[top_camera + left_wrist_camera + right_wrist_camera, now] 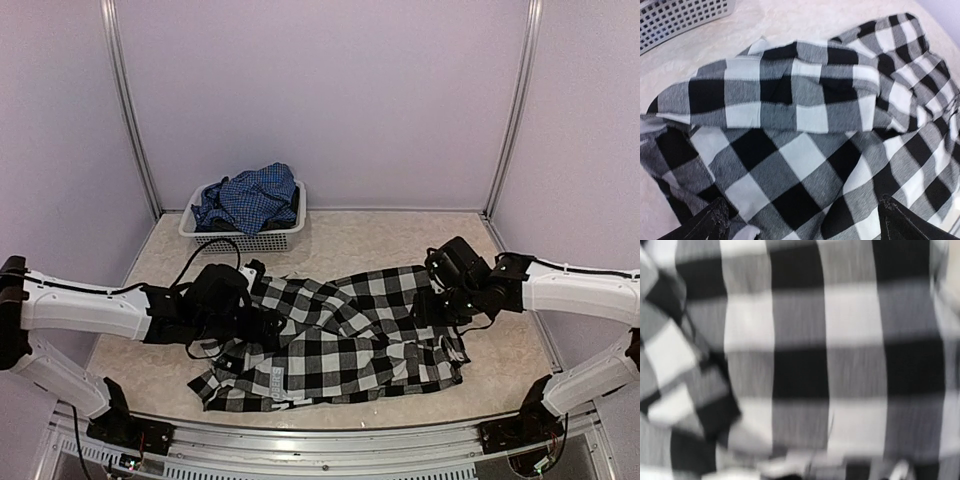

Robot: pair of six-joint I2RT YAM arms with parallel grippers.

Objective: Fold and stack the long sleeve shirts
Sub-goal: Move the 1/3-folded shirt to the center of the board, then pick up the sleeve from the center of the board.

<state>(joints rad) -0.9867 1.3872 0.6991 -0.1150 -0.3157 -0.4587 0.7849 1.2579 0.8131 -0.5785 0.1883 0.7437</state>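
Note:
The right gripper moves to the left in the top view next, across the checked shirt (340,340) onto the ridged fold, because that cloth lies crooked over flatter cloth.
The black-and-white checked long sleeve shirt (340,340) lies crumpled across the middle of the table, one fold ridged up across it (790,95). The blue fine-checked shirt (250,197) is bunched in the white mesh basket (235,238) at the back left. My left gripper (262,322) hovers low over the checked shirt's left part; its fingers (710,222) stand wide apart, open, with flat cloth between them. My right gripper (447,300) hovers over the shirt's right part. Blurred checked cloth (800,365) fills the right wrist view.
The basket's corner (680,20) shows at the upper left of the left wrist view, with pale table surface (790,20) beside it. Grey enclosure walls with metal posts (130,120) stand behind and to the sides. A black cable (205,250) loops off the left arm.

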